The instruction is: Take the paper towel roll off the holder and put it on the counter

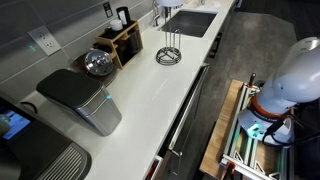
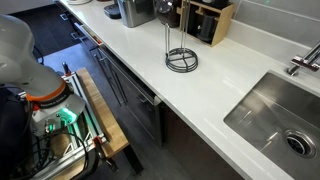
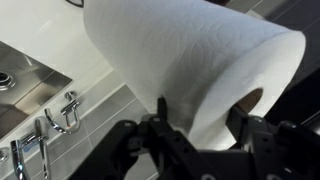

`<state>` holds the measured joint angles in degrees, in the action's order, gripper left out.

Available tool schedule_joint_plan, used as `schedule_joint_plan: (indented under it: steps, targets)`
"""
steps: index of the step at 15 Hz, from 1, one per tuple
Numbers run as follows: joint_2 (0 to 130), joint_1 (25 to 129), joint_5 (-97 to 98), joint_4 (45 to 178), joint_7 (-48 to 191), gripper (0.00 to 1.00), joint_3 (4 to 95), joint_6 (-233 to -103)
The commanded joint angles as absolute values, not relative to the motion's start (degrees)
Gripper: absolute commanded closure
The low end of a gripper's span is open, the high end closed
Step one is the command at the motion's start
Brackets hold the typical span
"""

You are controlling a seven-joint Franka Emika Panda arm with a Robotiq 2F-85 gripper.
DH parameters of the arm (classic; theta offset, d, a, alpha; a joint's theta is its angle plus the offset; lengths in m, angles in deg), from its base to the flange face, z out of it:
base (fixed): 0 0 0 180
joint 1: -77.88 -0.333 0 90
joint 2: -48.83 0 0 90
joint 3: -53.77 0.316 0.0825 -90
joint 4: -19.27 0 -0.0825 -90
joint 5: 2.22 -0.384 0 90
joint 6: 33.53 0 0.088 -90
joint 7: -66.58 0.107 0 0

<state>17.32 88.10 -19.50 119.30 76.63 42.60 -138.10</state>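
The counter between the bare holder and the grey appliance is empty. My gripper should next carry the roll (image 3: 190,55) past the holder toward the appliance, then lower to release it on the counter there.
The paper towel roll (image 3: 190,55), thick and white with its hollow core showing at the right end, fills the wrist view. My gripper (image 3: 203,118) is shut on it, with one dark finger inside the hollow core and one outside the roll. The holder stands bare on the counter in both exterior views (image 1: 170,50) (image 2: 181,55), its round base and thin wire rods with nothing on them. The white counter (image 1: 150,95) (image 2: 225,90) runs long beside it. The gripper doesn't show in the exterior views; only the robot's white body (image 1: 300,70) does, and the roll's white lower end at the top edge of the first.
A wooden box with dark bottles (image 1: 120,42) (image 2: 205,20), a metal bowl (image 1: 97,63) and a grey appliance (image 1: 80,100) stand along the wall. The inset sink (image 1: 190,22) (image 2: 275,115) with a faucet (image 2: 305,58) (image 3: 60,115) is beyond the holder.
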Motion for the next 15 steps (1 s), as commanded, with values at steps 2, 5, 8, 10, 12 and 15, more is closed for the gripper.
schedule_joint_plan:
  steps: [2,5,8,10,12,15]
  targets:
    - [17.5,84.2,-22.9,119.5,72.2,0.66,41.6,-129.9]
    - [18.1,82.2,-26.2,120.5,68.9,0.66,41.4,-127.0]
    - [18.3,81.0,-29.3,123.4,64.6,0.66,41.5,-127.3]
    - [18.5,80.5,-30.0,127.4,61.5,0.66,41.9,-128.5]
    - [18.5,80.2,-30.8,132.7,57.9,0.66,41.8,-129.8]
    - [18.3,80.4,-31.9,140.5,53.3,0.66,42.1,-133.0]
